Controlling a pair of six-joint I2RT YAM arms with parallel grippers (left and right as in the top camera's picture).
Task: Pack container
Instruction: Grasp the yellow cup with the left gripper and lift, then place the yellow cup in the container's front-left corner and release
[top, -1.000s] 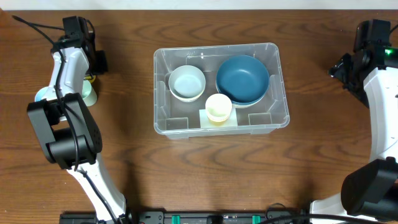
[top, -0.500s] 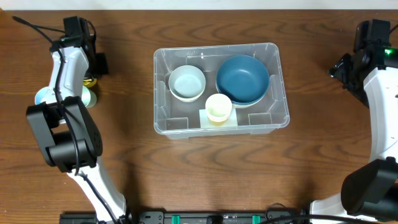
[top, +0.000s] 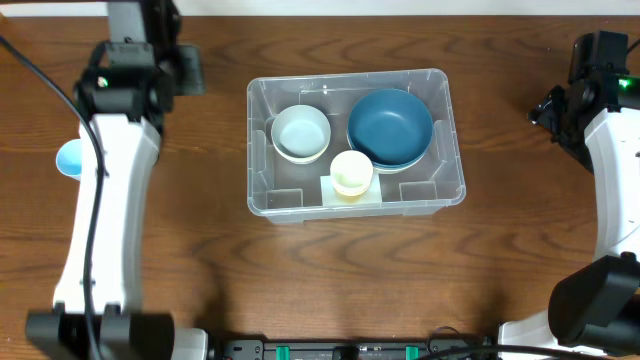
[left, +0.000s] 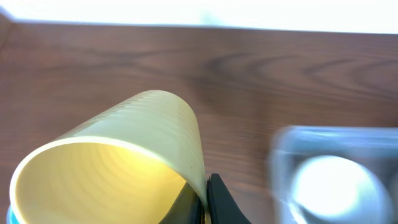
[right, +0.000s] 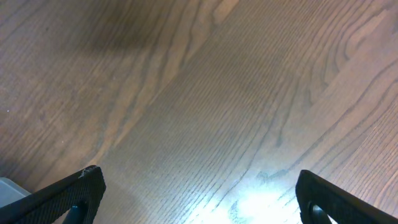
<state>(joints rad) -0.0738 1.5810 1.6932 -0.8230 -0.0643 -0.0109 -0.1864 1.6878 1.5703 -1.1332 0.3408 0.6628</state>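
My left gripper will next move back and over the container's near corner (top: 276, 198), which is empty beside the pale bowl, then go down and let go of the cup.
The container (top: 256, 150) is a large clear bin at the table's middle. It holds a pale bowl (top: 300, 133), a dark blue bowl (top: 390, 125) and a pale yellow cup (top: 351, 172). My left gripper (left: 207, 199) is shut on the rim of another pale yellow cup (left: 124, 155) and holds it in the air, left of the container (left: 336, 140), which is blurred. In the overhead view the raised left arm (top: 150, 60) hides that cup. My right gripper (right: 202, 205) is open and empty over bare wood at the far right (top: 552, 105).
A small light blue item (top: 68, 157) lies on the table at the far left, partly under the left arm. The table's back edge runs just behind the left gripper.
My left arm has risen from the far-left spot with the yellow cup and swung toward the back and the container. The cup no longer stands beside the light blue item. The right arm is still.
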